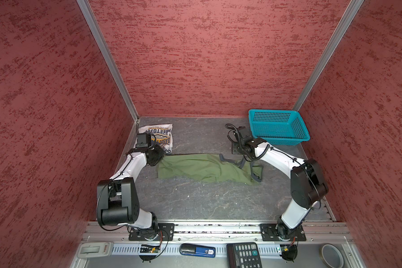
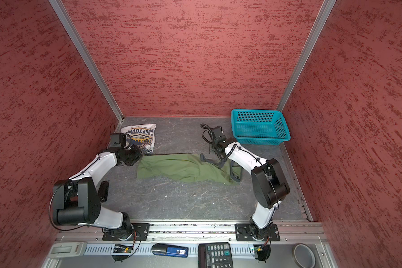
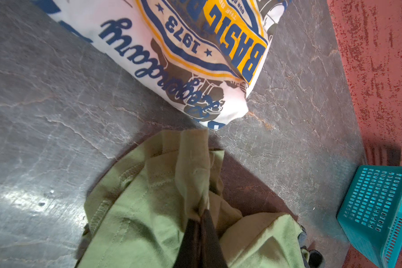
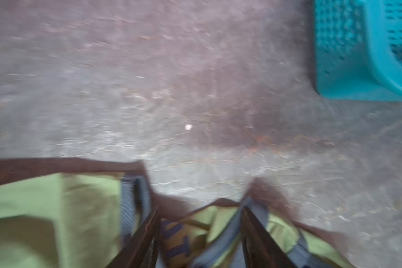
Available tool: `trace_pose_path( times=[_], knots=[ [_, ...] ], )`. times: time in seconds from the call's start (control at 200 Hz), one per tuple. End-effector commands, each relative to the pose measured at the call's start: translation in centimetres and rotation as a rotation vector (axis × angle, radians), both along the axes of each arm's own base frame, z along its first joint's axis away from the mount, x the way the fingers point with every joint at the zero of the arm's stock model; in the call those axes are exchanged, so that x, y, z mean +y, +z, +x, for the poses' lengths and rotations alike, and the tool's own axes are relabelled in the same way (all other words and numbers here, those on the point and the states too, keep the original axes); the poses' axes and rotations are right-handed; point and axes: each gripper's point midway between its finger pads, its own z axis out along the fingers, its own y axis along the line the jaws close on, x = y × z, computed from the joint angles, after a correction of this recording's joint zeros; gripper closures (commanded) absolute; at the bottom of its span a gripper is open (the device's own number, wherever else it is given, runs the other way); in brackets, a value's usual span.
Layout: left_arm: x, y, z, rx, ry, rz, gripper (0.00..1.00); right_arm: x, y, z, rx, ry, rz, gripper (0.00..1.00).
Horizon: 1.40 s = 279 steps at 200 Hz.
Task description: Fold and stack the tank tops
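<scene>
I will next move my open right gripper down and slightly back onto the grey-trimmed strap [image 1: 244, 163] [image 4: 225, 239] and close it there, because the strap's trim already shows between the spread fingers.
The olive green tank top [image 1: 202, 168] [image 2: 181, 168] lies stretched across the mat in both top views, with its grey-trimmed straps [image 1: 244, 162] at the right end. My left gripper [image 3: 202, 214] is shut on a bunched fold at its left end [image 1: 160, 156]. My right gripper [image 4: 200, 210] stands open over the strap end. Green cloth, grey trim and a bit of blue-yellow print lie between its fingers [image 4: 149, 232]; that view is blurred. The white tank top [image 1: 159, 137] [image 3: 183, 58] lies folded at the back left, just behind the left gripper.
A teal perforated basket [image 1: 277, 126] [image 2: 259, 126] [image 4: 369, 58] stands at the back right, close behind the right wrist. Red walls close in three sides. On the front ledge are a calculator [image 1: 244, 255], a blue tool [image 1: 197, 250] and a tape roll [image 1: 332, 255].
</scene>
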Motion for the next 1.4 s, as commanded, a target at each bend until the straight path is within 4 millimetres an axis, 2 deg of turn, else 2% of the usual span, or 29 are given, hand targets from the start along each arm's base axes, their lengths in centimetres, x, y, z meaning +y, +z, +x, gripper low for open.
trace_pose_path(
  times=[0.0, 0.276, 0.366, 0.461, 0.581, 0.661, 0.791, 0.922, 1.042, 1.067, 1.247, 1.393],
  knots=[
    [-0.4, 0.7, 0.3, -0.038, -0.018, 0.003, 1.0, -3.1, -3.3, -0.9, 0.096, -0.076, -0.162, 0.45],
    [-0.6, 0.8, 0.1, -0.042, -0.021, -0.002, 1.0, -4.9, -6.1, -1.1, 0.153, -0.106, -0.268, 0.44],
    [-0.6, 0.7, 0.2, -0.041, -0.021, -0.003, 1.0, -5.0, -6.9, -1.3, 0.174, -0.104, -0.273, 0.51],
    [-0.6, 0.9, 0.2, -0.044, -0.022, -0.002, 1.0, -5.4, -6.9, -1.5, 0.169, -0.115, -0.286, 0.6],
    [-0.6, 1.1, 0.2, -0.046, -0.022, 0.001, 1.0, -6.1, -5.7, -1.7, 0.141, -0.131, -0.306, 0.75],
    [-0.5, 1.5, 0.2, -0.053, -0.02, -0.001, 1.0, -6.6, -4.2, -1.7, 0.106, -0.145, -0.316, 0.84],
    [-0.4, 2.6, 0.4, -0.074, -0.017, -0.016, 1.0, -7.2, -0.5, -1.9, 0.027, -0.162, -0.303, 0.93],
    [0.4, 5.5, 0.1, -0.147, 0.018, -0.06, 1.0, -8.0, 4.6, -2.7, -0.073, -0.188, -0.272, 0.97],
    [1.8, 9.7, -0.9, -0.245, 0.074, -0.084, 1.0, -9.2, 10.1, -4.1, -0.181, -0.216, -0.241, 1.0],
    [2.1, 10.8, -1.3, -0.274, 0.083, -0.087, 1.0, -9.5, 12.0, -4.6, -0.221, -0.225, -0.22, 1.0],
    [4.0, 18.7, -4.2, -0.457, 0.157, -0.091, 1.0, -11.4, 21.8, -7.7, -0.42, -0.258, -0.129, 1.0],
    [4.8, 25.2, -6.0, -0.6, 0.184, -0.084, 1.0, -12.5, 28.9, -9.4, -0.571, -0.267, -0.08, 1.0]
  ],
)
